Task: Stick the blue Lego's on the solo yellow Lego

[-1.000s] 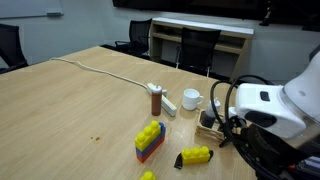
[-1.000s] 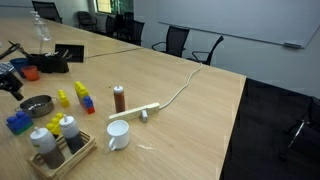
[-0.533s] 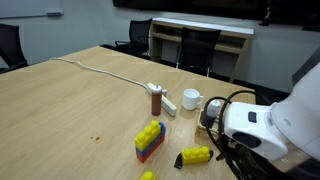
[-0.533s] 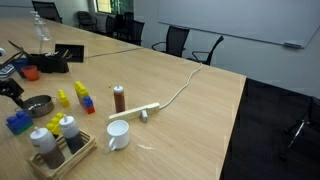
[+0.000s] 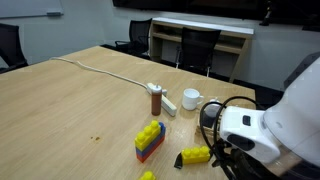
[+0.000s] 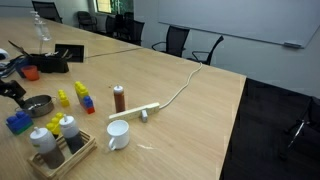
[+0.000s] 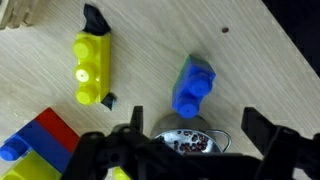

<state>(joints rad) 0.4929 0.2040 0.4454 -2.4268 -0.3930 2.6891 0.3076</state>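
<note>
My gripper will go down onto the blue Lego's studded top (image 6: 18, 118) (image 7: 192, 95), with one open finger on either side, because the Lego is below my gripper, just past the bowl's rim.
In the wrist view the blue Lego (image 7: 193, 85) lies on the wooden table, just past the rim of a metal bowl. The solo yellow Lego (image 7: 90, 68), with black pieces at its ends, lies to its left. My gripper (image 7: 195, 128) is open and empty and hovers over the bowl, with its fingers (image 7: 258, 130) to either side. In an exterior view the gripper (image 6: 12, 85) is at the far left, above the blue Lego (image 6: 17, 122) and near the solo yellow Lego (image 6: 63, 97). In an exterior view the yellow Lego (image 5: 195, 156) lies beside my arm, which hides the blue Lego.
A metal bowl (image 7: 190, 140) (image 6: 37, 105) holds dark bits. A yellow stack on a blue and red base (image 5: 148, 140) (image 6: 85, 100) stands nearby, with a small yellow piece (image 5: 148, 176) close by. A brown bottle (image 5: 156, 100), a white mug (image 5: 191, 99), a power strip (image 5: 165, 100) and a tray of bottles (image 6: 55, 145) are also on the table.
My arm has moved lower and closer to the yellow Lego. The Legos and the bowl have not moved.
</note>
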